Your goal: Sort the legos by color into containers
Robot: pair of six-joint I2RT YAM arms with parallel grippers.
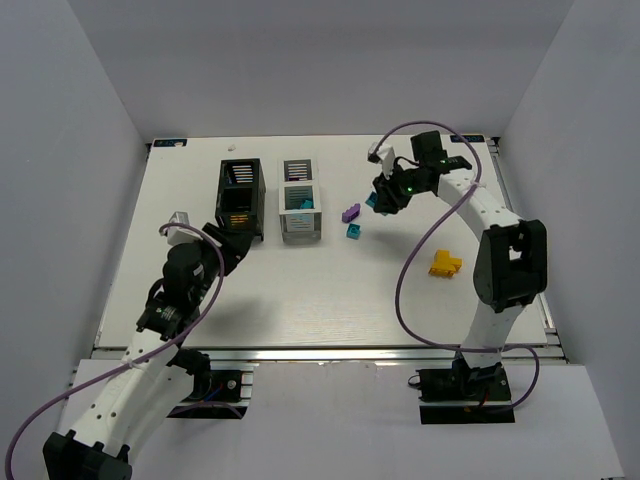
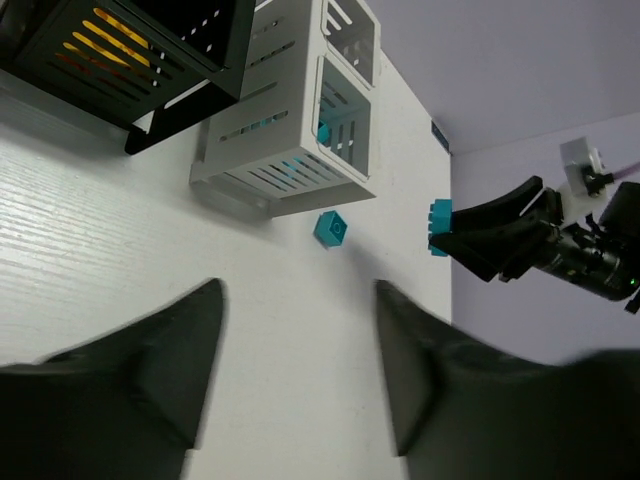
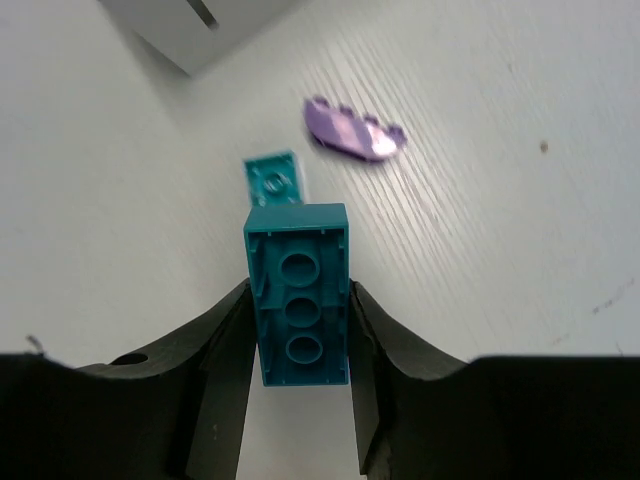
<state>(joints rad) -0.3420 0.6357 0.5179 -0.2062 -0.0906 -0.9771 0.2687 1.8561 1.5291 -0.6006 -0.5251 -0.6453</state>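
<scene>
My right gripper will next go left in the top view, then open over the white container's near section (image 1: 300,198), where teal pieces lie.
My right gripper (image 1: 380,198) is shut on a long teal lego (image 3: 299,292), underside up, held above the table right of the white container (image 1: 299,212); the brick also shows in the left wrist view (image 2: 440,227). A small teal lego (image 1: 353,232) (image 3: 274,179) (image 2: 330,228) and a purple lego (image 1: 350,212) (image 3: 354,131) lie on the table below it. The yellow-orange lego (image 1: 446,264) lies further right. The black container (image 1: 241,198) holds something yellow-orange (image 2: 110,40). The white container (image 2: 290,110) has teal pieces inside. My left gripper (image 2: 298,330) is open and empty, near the black container.
White walls enclose the table on three sides. The right arm's purple cable (image 1: 410,270) loops over the table's right half. The metal rail (image 1: 330,355) runs along the near edge.
</scene>
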